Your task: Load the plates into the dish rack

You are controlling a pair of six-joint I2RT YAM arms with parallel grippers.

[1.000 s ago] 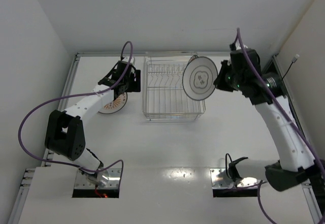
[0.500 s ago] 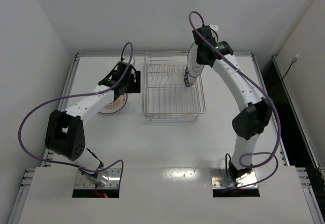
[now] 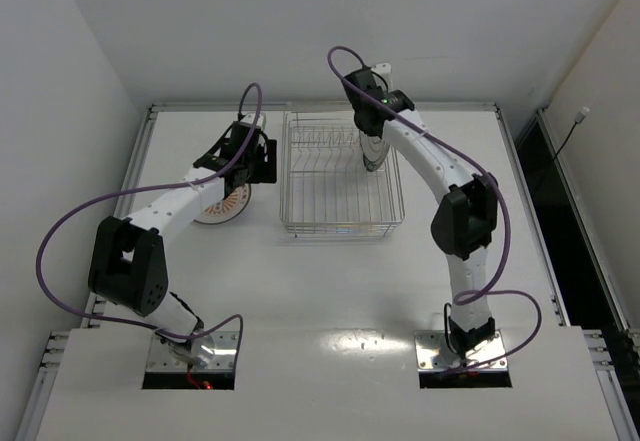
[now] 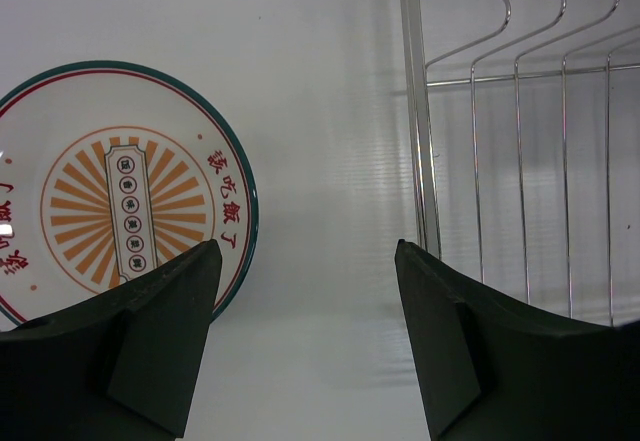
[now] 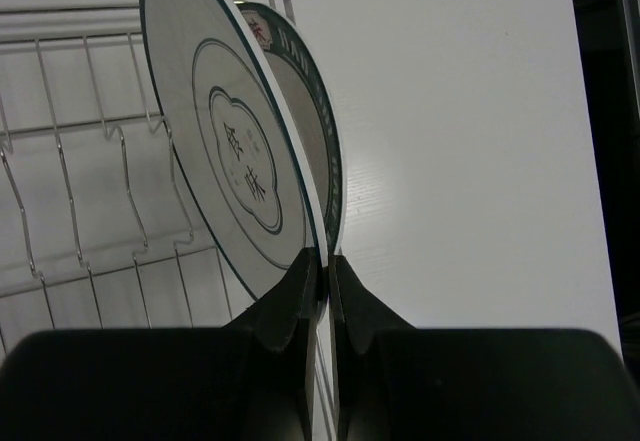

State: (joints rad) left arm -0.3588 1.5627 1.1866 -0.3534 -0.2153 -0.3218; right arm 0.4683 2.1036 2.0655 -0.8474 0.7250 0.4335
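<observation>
The orange-patterned plate's rack-side rim (image 3: 249, 199) (image 4: 249, 245) is below my open left gripper. My left gripper should go down next with its fingers astride that rim, because bare table leaves room there for one finger.
My right gripper (image 5: 325, 261) is shut on the rim of the white plate with a thin dark rim line and a flower outline (image 5: 235, 161). It holds this plate upright over the right part of the dish rack (image 3: 340, 176). Just behind it the teal-rimmed plate (image 5: 322, 151) stands on edge in the rack. In the top view the held plate (image 3: 373, 153) shows edge-on below the right gripper (image 3: 370, 126). The orange-patterned plate (image 4: 110, 191) lies flat on the table left of the rack (image 4: 520, 161). My left gripper (image 4: 305, 251) hangs open between that plate (image 3: 225, 203) and the rack, holding nothing.
The rack's upright wire prongs (image 5: 100, 161) stand to the left of the held plate. The table's raised rim (image 3: 150, 126) and white walls close in the back and left sides. A dark gap (image 3: 560, 171) runs along the right edge.
The right arm has swung left from beyond the rack's right side to over its right part, turning the flower plate edge-on. The left arm has not moved.
</observation>
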